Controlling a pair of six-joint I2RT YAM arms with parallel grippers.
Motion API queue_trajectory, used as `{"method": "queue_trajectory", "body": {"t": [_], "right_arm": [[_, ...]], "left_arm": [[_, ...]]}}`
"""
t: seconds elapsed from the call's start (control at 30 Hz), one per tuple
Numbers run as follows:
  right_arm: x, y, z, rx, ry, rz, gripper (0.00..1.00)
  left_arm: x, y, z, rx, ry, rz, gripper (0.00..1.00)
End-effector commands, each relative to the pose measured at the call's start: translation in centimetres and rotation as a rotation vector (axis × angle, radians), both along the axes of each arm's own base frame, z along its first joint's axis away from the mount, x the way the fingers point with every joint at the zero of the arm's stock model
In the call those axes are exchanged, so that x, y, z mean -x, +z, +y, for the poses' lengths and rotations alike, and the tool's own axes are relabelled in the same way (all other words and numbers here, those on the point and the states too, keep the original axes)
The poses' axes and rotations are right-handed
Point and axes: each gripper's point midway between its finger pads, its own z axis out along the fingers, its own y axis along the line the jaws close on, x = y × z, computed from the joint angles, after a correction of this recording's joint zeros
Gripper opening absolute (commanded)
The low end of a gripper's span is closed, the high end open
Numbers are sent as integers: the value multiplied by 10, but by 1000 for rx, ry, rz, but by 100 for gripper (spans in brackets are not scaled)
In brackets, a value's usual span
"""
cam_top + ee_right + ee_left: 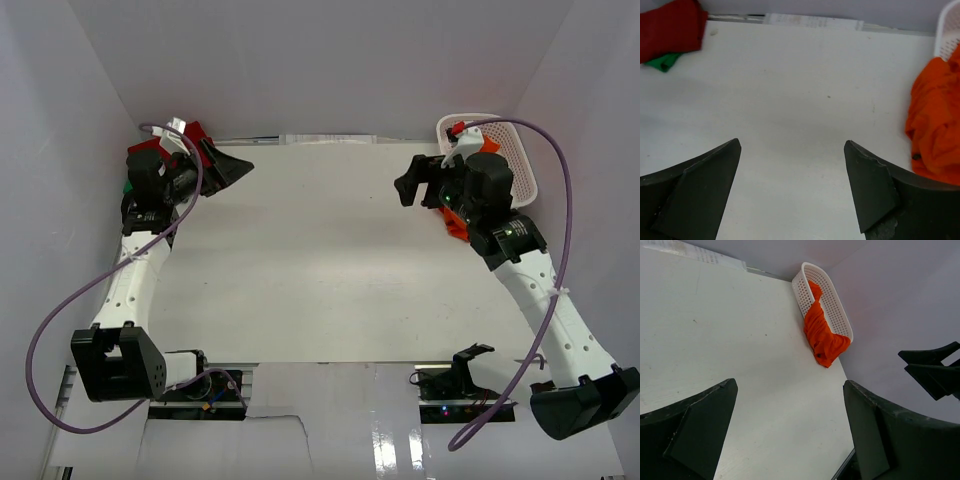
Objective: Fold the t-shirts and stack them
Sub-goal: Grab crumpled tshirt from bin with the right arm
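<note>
The spilled orange t-shirt lies below and to the right in the top view. The right gripper swings toward that side next and lowers onto it.
An orange t-shirt spills out of the white mesh basket onto the table at the back right; part of it shows under the right arm and at the right edge of the right wrist view. A deep red t-shirt lies folded at the back left with a green t-shirt peeking from beneath it. My left gripper hangs open beside the red t-shirt, nothing between its fingers. My right gripper is open and empty, just left of the orange cloth.
White walls close in the table on the left, back and right. A strip of printed paper lies along the back edge. The basket leans in the back right corner. Both arm bases sit at the near edge.
</note>
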Motion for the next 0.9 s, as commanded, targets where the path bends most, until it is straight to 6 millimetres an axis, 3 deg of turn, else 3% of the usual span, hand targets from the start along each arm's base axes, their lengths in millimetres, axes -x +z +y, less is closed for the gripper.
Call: {"method": "queue_trajectory", "body": {"t": [0.0,0.07,0.13,0.23,0.33,0.4,0.47,0.5,0.53,0.63,0.87], "right_arm": [[-10,-8,-45,103,-251,79,90],[-14,-19,-69,185,-380,155,90],[-21,-43,-81,289,-439,271,90],[-34,-83,-107,419,-549,429,90],[-55,-113,-118,437,-577,499,90],[-72,-134,-139,422,-618,562,91],[-88,-133,-160,392,-675,570,91],[-96,-145,-166,399,-689,600,92],[-105,-139,-171,383,-697,591,93],[-118,-148,-188,390,-742,612,95],[-124,-189,-219,371,-797,706,96]], "left_arm": [[2,16,1,-40,-21,-60,98],[2,5,6,-73,13,-24,98],[-5,-3,24,-150,133,-16,98],[2,-10,48,-237,268,-26,98],[8,-11,49,-249,276,-40,98],[6,-21,45,-240,252,-17,98],[4,-31,41,-231,223,14,98],[0,-39,40,-232,216,38,98],[0,-44,40,-231,211,53,98],[1,-52,39,-223,205,74,98],[5,-55,34,-211,179,68,98]]}}
